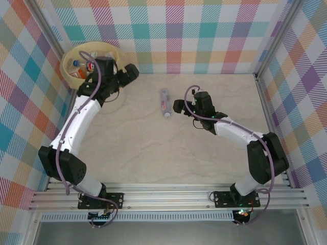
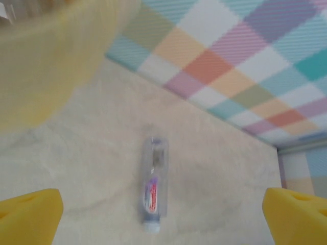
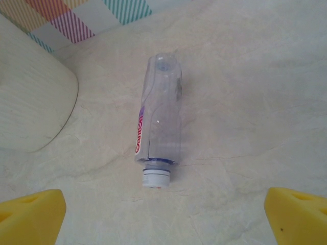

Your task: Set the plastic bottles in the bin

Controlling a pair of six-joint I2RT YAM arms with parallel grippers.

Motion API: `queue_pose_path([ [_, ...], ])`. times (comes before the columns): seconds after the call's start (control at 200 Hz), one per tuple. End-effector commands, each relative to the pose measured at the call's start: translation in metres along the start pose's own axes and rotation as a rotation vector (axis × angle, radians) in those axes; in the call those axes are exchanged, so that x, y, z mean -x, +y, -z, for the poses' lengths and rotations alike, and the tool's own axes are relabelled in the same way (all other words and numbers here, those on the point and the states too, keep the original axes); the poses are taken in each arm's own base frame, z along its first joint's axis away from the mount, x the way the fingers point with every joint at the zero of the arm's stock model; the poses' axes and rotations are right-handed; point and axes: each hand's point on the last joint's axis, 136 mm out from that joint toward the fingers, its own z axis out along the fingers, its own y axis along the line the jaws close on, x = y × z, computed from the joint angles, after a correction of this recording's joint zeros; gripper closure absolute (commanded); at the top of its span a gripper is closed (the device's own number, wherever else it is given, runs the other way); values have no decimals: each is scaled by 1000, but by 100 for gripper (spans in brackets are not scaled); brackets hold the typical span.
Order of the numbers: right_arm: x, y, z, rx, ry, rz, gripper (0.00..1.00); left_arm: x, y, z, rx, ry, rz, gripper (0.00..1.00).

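My right gripper lowers its open fingers past the bottle's white cap onto the labelled body [image 1: 165, 104], narrower than their gap, next, as the bottle lies below, toward the bin [image 1: 69, 58].
One clear plastic bottle [image 1: 164, 103] with a red and purple label and a white cap lies on its side mid-table. My right gripper [image 1: 178, 106] is just right of it, open, yellow fingertips [image 3: 30, 214] wide apart with the bottle [image 3: 161, 122] lying ahead, cap [image 3: 156, 177] toward the gripper [image 3: 164, 219]. The bin [image 1: 69, 58] with its pale yellow bag stands in the far left corner, and other bottles [image 1: 77, 65] show inside. My left gripper [image 1: 127, 74] hangs by the bin's right rim, open and empty. From it the bottle [image 2: 153, 186] lies farther off, beyond its fingers [image 2: 28, 214].
Plaid walls close the table at the back and both sides. The bin's yellow bag [image 2: 46, 66] looms close at the upper left of the left wrist view. The bin's white wall [image 3: 30, 102] stands left of the bottle in the right wrist view. Bare tabletop [image 1: 153, 153] lies between the arms.
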Motion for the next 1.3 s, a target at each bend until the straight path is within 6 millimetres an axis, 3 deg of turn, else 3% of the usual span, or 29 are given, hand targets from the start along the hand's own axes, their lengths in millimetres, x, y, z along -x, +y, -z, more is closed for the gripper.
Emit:
queue_pose_path([
  [0.0,-11,1,-15,13,77,-52,0,-13,6,9,-30,-10,-1,0],
  [0.215,-31,2,-49,6,170,-48,0,-55,31,4,-49,40,48,0],
  [0.395,-43,17,-75,22,250,16,0,-82,57,-3,7,82,43,0],
  [0.525,-50,7,-97,-77,246,46,4,-92,69,-4,23,74,59,0],
  [0.565,-50,6,-103,-98,249,57,5,-87,67,-4,9,45,63,0],
  [0.7,-48,6,-123,-135,259,78,17,-86,74,-2,41,34,60,0],
  [0.875,-64,-1,-144,-194,328,92,19,-91,85,-1,97,48,62,0],
  [1.11,-60,1,-149,-185,295,124,40,-96,84,-9,84,74,49,0],
  [1.295,-44,24,-130,-66,232,168,48,-106,69,-21,4,141,53,0],
])
